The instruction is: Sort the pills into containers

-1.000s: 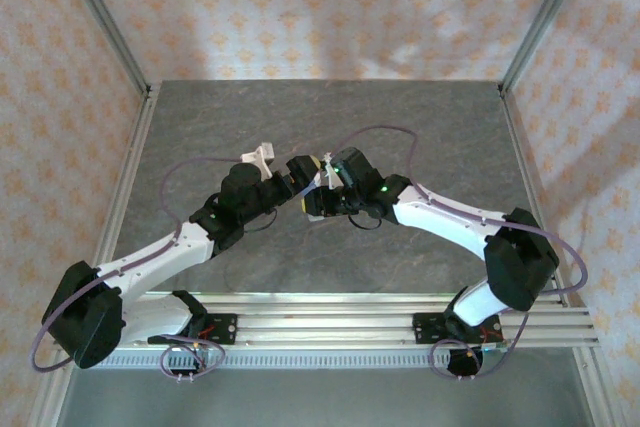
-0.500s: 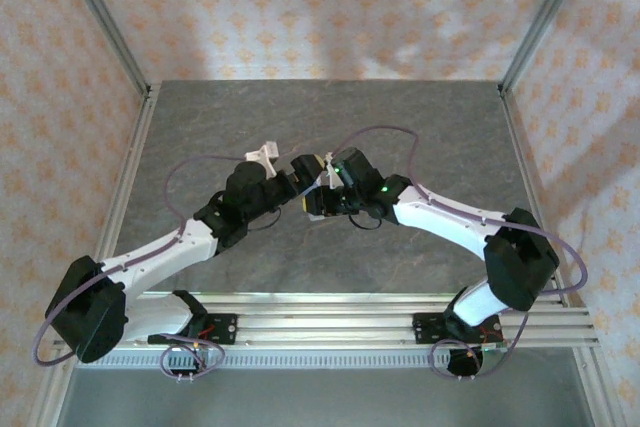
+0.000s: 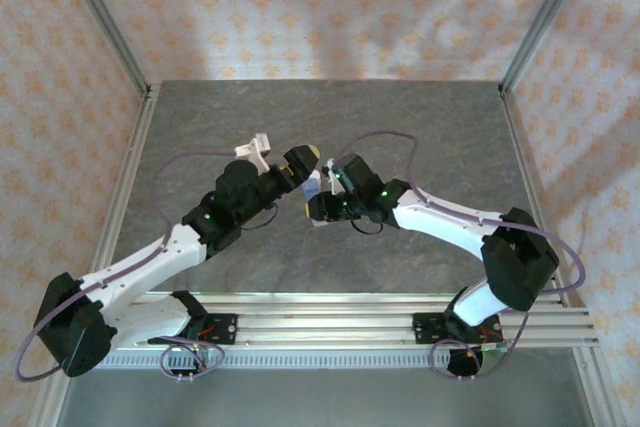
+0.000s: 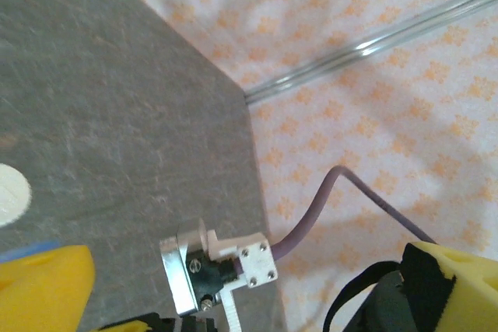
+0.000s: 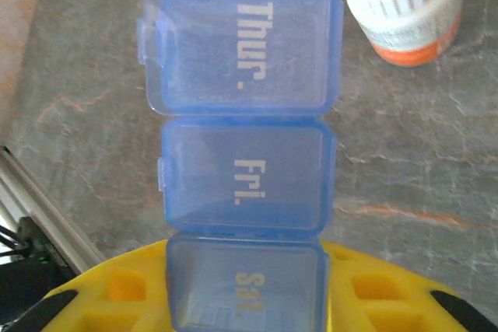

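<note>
Next, my right gripper moves back toward the near rails and down to release the pill box (image 3: pixel 312 187), since bare grey tabletop is below and back of it.
The blue translucent pill box (image 5: pixel 245 161) lies lengthwise in the right wrist view, its lids marked Thur., Fri. and Sat. all closed. My right gripper (image 5: pixel 245 301) is shut on the Sat. end, with yellow fingers (image 5: pixel 381 293) on both sides of it. In the top view the pill box (image 3: pixel 312 187) sits mid-table at the right gripper (image 3: pixel 316 207). The left gripper (image 3: pixel 302 159) hovers just beyond it. It stands open, its yellow fingers (image 4: pixel 39 285) wide apart, and a blue edge of the box (image 4: pixel 27 249) shows beside one finger.
A white pill bottle with an orange base (image 5: pixel 405 5) stands just past the box's Thur. end. A white round shape (image 4: pixel 8 192) shows cropped on the grey table (image 3: pixel 420 127). Aluminium rails (image 3: pixel 400 322) run along the near edge, and patterned walls enclose the table.
The left arm has swung upward and back, so its gripper has lifted and turned away from the box. The right gripper with the box has shifted slightly toward the near left.
</note>
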